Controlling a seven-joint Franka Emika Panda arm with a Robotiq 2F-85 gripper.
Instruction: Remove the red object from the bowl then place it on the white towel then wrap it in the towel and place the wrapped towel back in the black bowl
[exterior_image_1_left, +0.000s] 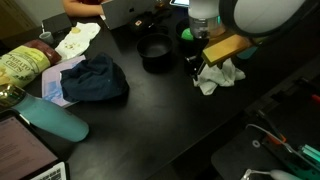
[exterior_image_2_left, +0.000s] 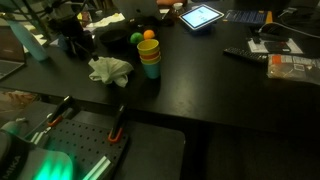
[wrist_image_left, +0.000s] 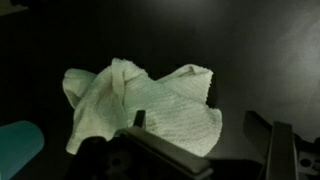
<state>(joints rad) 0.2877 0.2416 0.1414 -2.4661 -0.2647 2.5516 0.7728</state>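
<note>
One fingertip is over the towel and the other is over bare table, so my gripper should next go down and move slightly onto the cloth's edge (exterior_image_1_left: 207, 84) (wrist_image_left: 206, 128).
The white towel (wrist_image_left: 140, 105) lies crumpled on the dark table; it shows in both exterior views (exterior_image_1_left: 218, 75) (exterior_image_2_left: 108, 70). My gripper (wrist_image_left: 200, 125) is open and empty, just above the towel's near edge, with one finger over the cloth and the other over bare table. In an exterior view the gripper (exterior_image_1_left: 203, 64) hangs over the towel. The black bowl (exterior_image_1_left: 153, 52) stands apart from the towel, toward the back of the table. No red object shows in any view; I cannot tell whether the towel hides it.
A dark blue cloth (exterior_image_1_left: 95, 78), a teal bottle (exterior_image_1_left: 55, 120), a chip bag (exterior_image_1_left: 20, 65) and a second white cloth (exterior_image_1_left: 78, 38) lie to the left of the bowl. Stacked cups (exterior_image_2_left: 149, 58) with an orange ball stand close to the towel. A teal object (wrist_image_left: 15, 145) shows at the wrist view's edge.
</note>
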